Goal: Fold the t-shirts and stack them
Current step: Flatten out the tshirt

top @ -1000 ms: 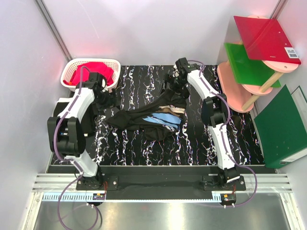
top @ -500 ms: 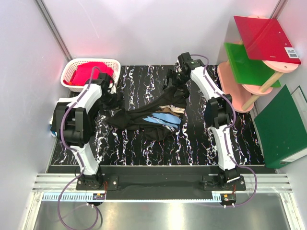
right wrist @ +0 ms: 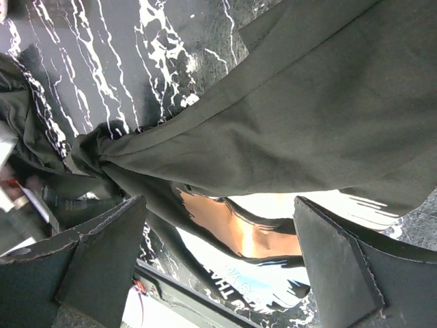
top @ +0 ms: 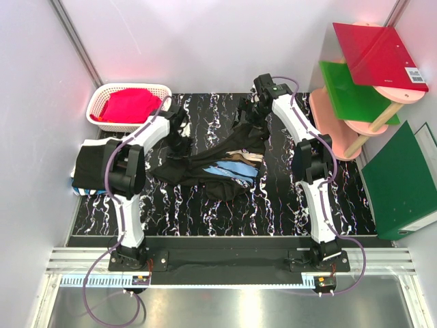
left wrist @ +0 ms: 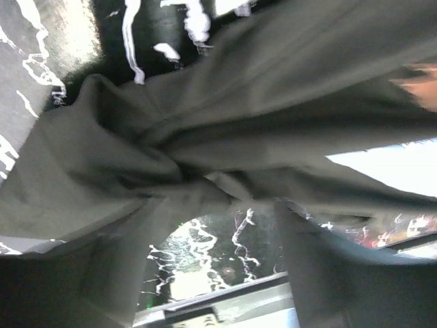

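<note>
My right gripper moves down onto the plain black edge beside the print next, because its open fingers still hover above the fabric showing between them.
A crumpled black t-shirt with a blue and orange print lies in the middle of the black marbled table. A folded black t-shirt rests at the table's left edge. My left gripper is at the crumpled shirt's left end. In the left wrist view that gripper has its fingers apart, with a bunched fold of shirt just past the tips. My right gripper hovers open over the shirt's far right part. The right wrist view shows this gripper straddling the fabric and its print without touching.
A white basket with red cloth stands at the back left. At the right a pink shelf carries red and green folders. A dark green folder leans by the right wall.
My left arm swung from beside the basket and folded shirt rightward onto the crumpled shirt's left end, and its jaws narrowed. The right gripper shifted slightly toward the back.
</note>
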`<state>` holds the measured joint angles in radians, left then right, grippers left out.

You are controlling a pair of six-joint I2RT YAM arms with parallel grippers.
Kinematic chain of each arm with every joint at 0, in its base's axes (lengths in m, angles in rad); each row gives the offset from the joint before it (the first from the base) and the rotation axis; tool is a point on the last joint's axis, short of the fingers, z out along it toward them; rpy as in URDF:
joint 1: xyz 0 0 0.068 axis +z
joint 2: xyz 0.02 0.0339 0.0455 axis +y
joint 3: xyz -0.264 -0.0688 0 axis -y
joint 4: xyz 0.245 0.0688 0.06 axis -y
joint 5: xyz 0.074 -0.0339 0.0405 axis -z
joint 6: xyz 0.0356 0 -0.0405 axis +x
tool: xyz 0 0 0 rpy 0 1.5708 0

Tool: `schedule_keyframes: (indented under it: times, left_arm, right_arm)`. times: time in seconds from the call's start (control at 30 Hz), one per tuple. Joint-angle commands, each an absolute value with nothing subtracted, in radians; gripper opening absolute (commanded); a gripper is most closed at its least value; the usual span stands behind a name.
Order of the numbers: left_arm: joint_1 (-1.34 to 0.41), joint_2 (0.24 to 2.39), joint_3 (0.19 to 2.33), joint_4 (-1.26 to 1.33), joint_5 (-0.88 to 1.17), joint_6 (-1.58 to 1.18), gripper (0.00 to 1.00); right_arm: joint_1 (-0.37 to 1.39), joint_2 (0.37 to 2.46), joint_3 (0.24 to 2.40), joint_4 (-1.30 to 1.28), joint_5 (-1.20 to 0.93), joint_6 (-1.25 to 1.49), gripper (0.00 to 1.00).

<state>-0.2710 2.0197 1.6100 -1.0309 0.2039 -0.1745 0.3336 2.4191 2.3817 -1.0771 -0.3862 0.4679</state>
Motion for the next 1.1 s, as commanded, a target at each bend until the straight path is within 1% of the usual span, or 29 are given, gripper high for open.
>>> schedule_keyframes:
  times: [0.0, 0.03, 0.07, 0.23, 0.47, 0.67, 0.73, 0.77, 0.8, 0.87, 0.9, 0.93, 0.97, 1.0, 1.07]
  left_arm:
    - [-0.255, 2.059, 1.658, -1.075, 0.121, -0.202, 0.14]
    - [-0.253, 2.059, 1.666, -1.078, 0.117, -0.207, 0.05]
    - [-0.246, 2.054, 1.669, -1.077, 0.106, -0.212, 0.00]
    - [-0.223, 2.022, 1.666, -1.078, 0.078, -0.229, 0.00]
    - [-0.204, 2.002, 1.652, -1.078, 0.069, -0.236, 0.00]
    - [-0.202, 2.008, 1.649, -1.080, 0.077, -0.232, 0.00]
    - [-0.202, 2.005, 1.648, -1.083, 0.074, -0.229, 0.00]
    - [-0.202, 2.003, 1.646, -1.083, 0.074, -0.229, 0.00]
    - [-0.201, 2.003, 1.646, -1.085, 0.072, -0.227, 0.00]
    - [-0.199, 1.997, 1.646, -1.089, 0.069, -0.227, 0.00]
    - [-0.199, 1.996, 1.646, -1.091, 0.066, -0.229, 0.00]
    - [-0.198, 1.990, 1.644, -1.094, 0.067, -0.229, 0.00]
    - [-0.196, 1.987, 1.643, -1.095, 0.066, -0.233, 0.00]
    - [-0.196, 1.983, 1.640, -1.092, 0.066, -0.235, 0.00]
    - [-0.195, 1.974, 1.640, -1.094, 0.066, -0.245, 0.00]
  right_arm:
    - [0.331, 2.422, 2.396, -1.081, -0.345, 0.465, 0.96]
    - [0.331, 2.431, 2.399, -1.078, -0.341, 0.465, 0.96]
    - [0.331, 2.440, 2.410, -1.080, -0.336, 0.465, 0.95]
    - [0.330, 2.476, 2.427, -1.118, -0.287, 0.469, 0.92]
    - [0.316, 2.477, 2.408, -1.189, -0.183, 0.480, 0.91]
    - [0.313, 2.532, 2.434, -1.164, -0.201, 0.489, 0.91]
    - [0.314, 2.555, 2.444, -1.125, -0.224, 0.489, 0.86]
    - [0.314, 2.580, 2.453, -1.111, -0.256, 0.491, 0.83]
    - [0.314, 2.592, 2.463, -1.080, -0.276, 0.494, 0.71]
    - [0.314, 2.629, 2.500, -1.049, -0.346, 0.497, 0.51]
    - [0.314, 2.641, 2.520, -1.037, -0.369, 0.500, 0.26]
    - [0.313, 2.652, 2.572, -1.040, -0.386, 0.502, 0.15]
    - [0.314, 2.658, 2.588, -1.042, -0.400, 0.505, 0.07]
    - [0.314, 2.651, 2.592, -1.042, -0.399, 0.505, 0.00]
    - [0.314, 2.607, 2.577, -1.040, -0.371, 0.488, 0.00]
